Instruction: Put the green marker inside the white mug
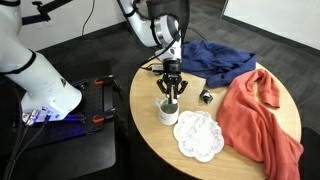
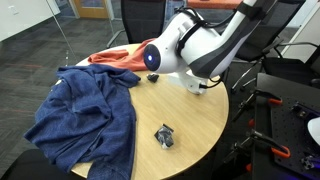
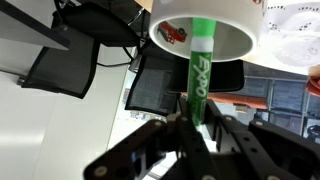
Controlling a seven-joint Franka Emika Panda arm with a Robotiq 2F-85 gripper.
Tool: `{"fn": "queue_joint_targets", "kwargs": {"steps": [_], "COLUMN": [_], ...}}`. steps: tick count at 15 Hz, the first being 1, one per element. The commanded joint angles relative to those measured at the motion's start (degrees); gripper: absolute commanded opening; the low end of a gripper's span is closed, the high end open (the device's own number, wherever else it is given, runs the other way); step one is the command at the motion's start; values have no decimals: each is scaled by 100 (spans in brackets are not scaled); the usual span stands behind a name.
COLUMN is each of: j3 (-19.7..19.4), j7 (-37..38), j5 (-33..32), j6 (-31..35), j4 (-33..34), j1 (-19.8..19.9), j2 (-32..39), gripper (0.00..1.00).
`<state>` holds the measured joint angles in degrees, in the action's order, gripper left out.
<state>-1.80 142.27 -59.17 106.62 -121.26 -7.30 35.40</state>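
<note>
The marker (image 3: 198, 60) goes slightly lower over the white mug's opening (image 3: 226, 41) and leaves my gripper next, since that opening lies below my gripper with the marker's far end inside.
The wrist view shows the green marker (image 3: 198, 60) standing between my gripper's fingers (image 3: 197, 118), with its far end inside the opening of the white mug (image 3: 232, 18). The gripper is shut on the marker's near end. In an exterior view the gripper (image 1: 172, 94) hangs straight above the white mug (image 1: 167, 112), which stands on the round wooden table (image 1: 146, 122) near its edge. The marker is small there, but can be made out between the fingers, reaching down into the mug. In the exterior view from the opposite side of the table, the arm hides the mug and the gripper.
A white lacy doily (image 1: 198, 135) lies next to the mug. A small black object (image 1: 205, 96) (image 2: 164, 137) sits mid-table. A blue cloth (image 1: 215, 58) (image 2: 85, 110) and a red cloth (image 1: 260, 115) (image 2: 115, 57) cover much of the table.
</note>
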Motion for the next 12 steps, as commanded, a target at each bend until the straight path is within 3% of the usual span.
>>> {"fn": "queue_joint_targets", "kwargs": {"steps": [1, 6, 7, 8, 12], "j3": [90, 159, 161, 158, 122], "j7": [123, 80, 92, 87, 90], "j5": [-60, -18, -12, -6, -5], "j6": [14, -13, 2, 8, 28], "j4": [107, 183, 175, 166, 75], "j1": [6, -12, -5, 5, 57], "j2": [129, 294, 300, 296, 137], "gripper": [5, 5, 45, 46, 75]}}
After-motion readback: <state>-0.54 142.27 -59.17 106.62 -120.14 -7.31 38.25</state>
